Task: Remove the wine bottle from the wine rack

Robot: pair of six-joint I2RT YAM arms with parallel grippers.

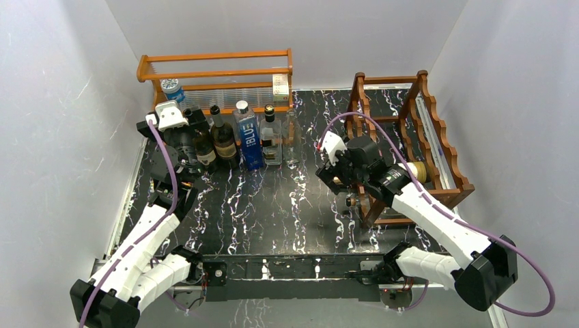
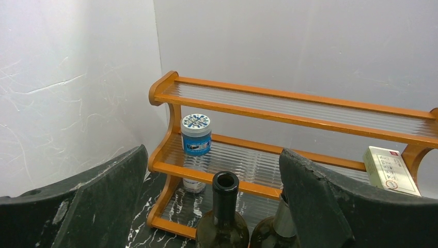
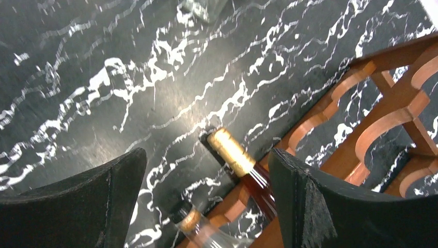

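Observation:
The gold foil cap [image 1: 336, 180] [image 3: 231, 151] sticks out clear of the rack's front, so I will lower my right gripper, tilt it toward the rack, and close it around that cap.
The dark reddish-brown wine rack [image 1: 437, 147] stands at the right of the table. A wine bottle with a gold foil cap and amber-red liquid [image 3: 236, 154] lies on its side in a low tier, with its neck poking out of the front of the rack [image 3: 361, 137]. A clear bottle with a dark cap [image 3: 199, 226] lies just below it. My right gripper [image 3: 206, 194] is open and hovers above these necks without touching them; it also shows in the top view [image 1: 339, 179]. My left gripper [image 2: 214, 199] is open over dark upright bottles [image 2: 225, 209].
A lighter orange shelf [image 1: 215, 72] at the back left holds a blue-lidded jar [image 2: 196, 135] and a small box [image 2: 390, 169]. A row of upright bottles [image 1: 235, 140], one of them blue [image 1: 250, 142], stands in front of it. White walls enclose the black marbled table [image 1: 273, 205].

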